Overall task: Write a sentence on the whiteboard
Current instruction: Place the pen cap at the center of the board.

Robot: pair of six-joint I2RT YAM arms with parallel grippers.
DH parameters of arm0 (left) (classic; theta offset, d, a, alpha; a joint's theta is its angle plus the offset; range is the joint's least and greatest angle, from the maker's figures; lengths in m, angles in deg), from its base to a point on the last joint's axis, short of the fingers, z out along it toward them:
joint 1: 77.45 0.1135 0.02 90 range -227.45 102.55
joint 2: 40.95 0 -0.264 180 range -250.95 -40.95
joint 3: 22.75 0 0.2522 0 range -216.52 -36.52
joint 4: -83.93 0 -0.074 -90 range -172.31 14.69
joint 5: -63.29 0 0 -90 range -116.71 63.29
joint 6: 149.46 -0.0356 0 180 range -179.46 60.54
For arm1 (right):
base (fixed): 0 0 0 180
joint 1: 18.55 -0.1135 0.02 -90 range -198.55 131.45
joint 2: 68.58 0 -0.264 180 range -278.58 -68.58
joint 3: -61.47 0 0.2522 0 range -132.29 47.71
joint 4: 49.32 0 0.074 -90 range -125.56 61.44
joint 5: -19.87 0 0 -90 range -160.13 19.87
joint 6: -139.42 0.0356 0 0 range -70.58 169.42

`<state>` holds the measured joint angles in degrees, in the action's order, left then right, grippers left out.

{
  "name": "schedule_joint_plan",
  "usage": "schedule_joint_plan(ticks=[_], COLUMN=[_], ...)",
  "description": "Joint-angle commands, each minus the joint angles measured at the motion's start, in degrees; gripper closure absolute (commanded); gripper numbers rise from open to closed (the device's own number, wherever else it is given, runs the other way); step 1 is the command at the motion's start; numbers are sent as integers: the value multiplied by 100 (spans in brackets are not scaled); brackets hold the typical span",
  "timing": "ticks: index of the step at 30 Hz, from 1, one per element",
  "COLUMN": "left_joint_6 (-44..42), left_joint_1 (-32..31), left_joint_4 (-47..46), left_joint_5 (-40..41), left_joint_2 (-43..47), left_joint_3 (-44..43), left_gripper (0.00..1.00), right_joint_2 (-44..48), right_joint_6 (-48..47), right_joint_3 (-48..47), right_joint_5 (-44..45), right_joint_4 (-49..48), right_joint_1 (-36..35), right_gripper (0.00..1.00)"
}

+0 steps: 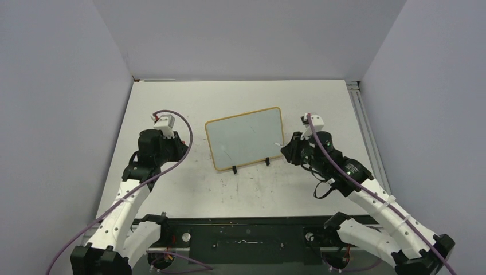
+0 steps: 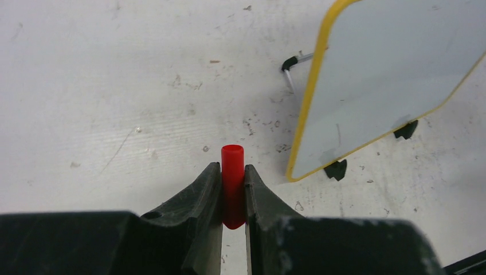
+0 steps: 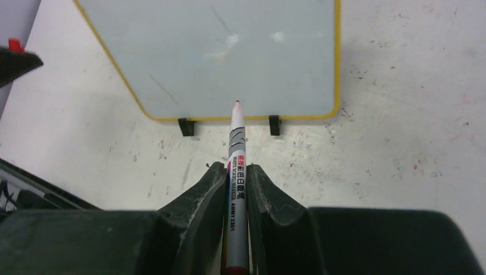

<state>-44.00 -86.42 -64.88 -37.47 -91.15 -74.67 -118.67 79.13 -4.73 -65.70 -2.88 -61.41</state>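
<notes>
The left gripper should next move down to the open tabletop beside the whiteboard and let go of the red cap (image 2: 232, 157) there, since the marker's tip is already bare.
The whiteboard (image 1: 245, 137) (image 2: 390, 74) (image 3: 229, 51) lies at mid-table, yellow-tan framed, on two black feet. Its face carries only faint grey scuffs; the sentence does not show on it. My right gripper (image 1: 287, 150) (image 3: 236, 167) is shut on a white-barrelled marker (image 3: 236, 137) at the board's near right corner. The marker's red tip points at the board's lower frame edge; whether it touches is unclear. Left of the board, above the table, my left gripper (image 1: 182, 143) (image 2: 232, 169) is shut on the marker's red cap (image 2: 232, 157).
The white tabletop (image 1: 258, 183) is scuffed with dark specks. Grey walls close in at the back and both sides, and a metal rail (image 1: 358, 109) runs along the right edge. A thin stand leg (image 2: 295, 60) sticks out behind the board.
</notes>
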Motion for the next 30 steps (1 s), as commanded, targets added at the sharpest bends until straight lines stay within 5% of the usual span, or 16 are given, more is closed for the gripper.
schedule_joint_plan(ticks=[1,6,19,30], left_joint_6=[237,166,165,220], left_joint_1=[94,97,141,144], left_joint_4=[342,493,601,700], left_joint_5=[694,779,427,224], left_joint_2=[-274,-893,-2413,-2775], left_joint_3=[-48,-63,-340,-385], left_gripper=[95,94,93,65], right_joint_2=[104,144,469,486], right_joint_6=[-188,-271,-432,-369], right_joint_3=[463,888,1098,1191], right_joint_5=[-2126,-3056,-3237,-3271], right_joint_4=[-1404,-1707,-1660,-1712], right_joint_1=[1557,2557,2633,2637], right_gripper=[95,95,95,95])
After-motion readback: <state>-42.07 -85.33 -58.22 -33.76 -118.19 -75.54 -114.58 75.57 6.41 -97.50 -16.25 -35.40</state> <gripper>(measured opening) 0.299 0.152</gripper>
